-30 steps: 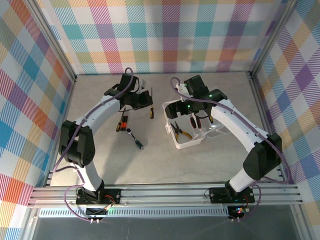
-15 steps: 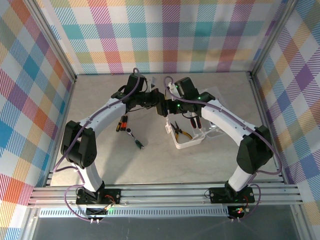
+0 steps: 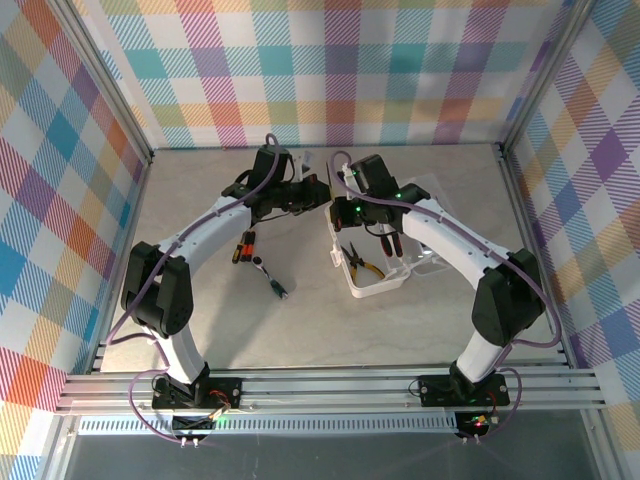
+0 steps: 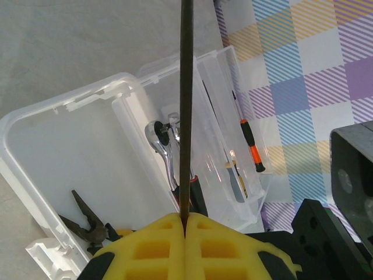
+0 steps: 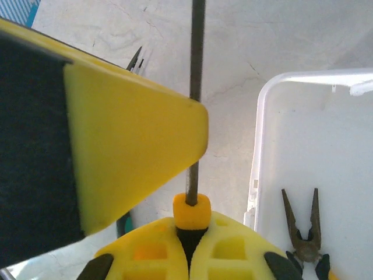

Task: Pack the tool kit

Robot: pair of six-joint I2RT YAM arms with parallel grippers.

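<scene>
The right gripper needs to swing across the case (image 3: 375, 288) next, go down to the lid and let go of the handle there, since the lid has room beside the thin orange-handled screwdriver.
A screwdriver (image 3: 328, 192) with a dark shaft (image 4: 186, 105) and an orange-collared black handle (image 5: 191, 210) hangs between both grippers, just left of the open translucent case (image 3: 375, 288). My left gripper (image 4: 185, 224) is shut on the shaft. My right gripper (image 5: 191, 227) is shut on the handle, and the left gripper's yellow finger (image 5: 128, 140) is close in front of it. Inside the case (image 4: 35, 116) lie yellow-handled pliers (image 3: 362, 263), a chrome ratchet (image 4: 158, 135) and red-and-black handles. A thin orange-handled screwdriver (image 4: 250, 143) sits in the lid.
On the table left of the case lie two red-and-black screwdrivers (image 3: 244, 246) and a small dark tool (image 3: 274, 282). Metal frame posts and plaid walls close in the table at the back and sides. The two arms meet over the case's left rim (image 5: 259, 128).
The left arm carried the screwdriver to the right. The right gripper swung left from over the case, met it, and shut on the handle.
</scene>
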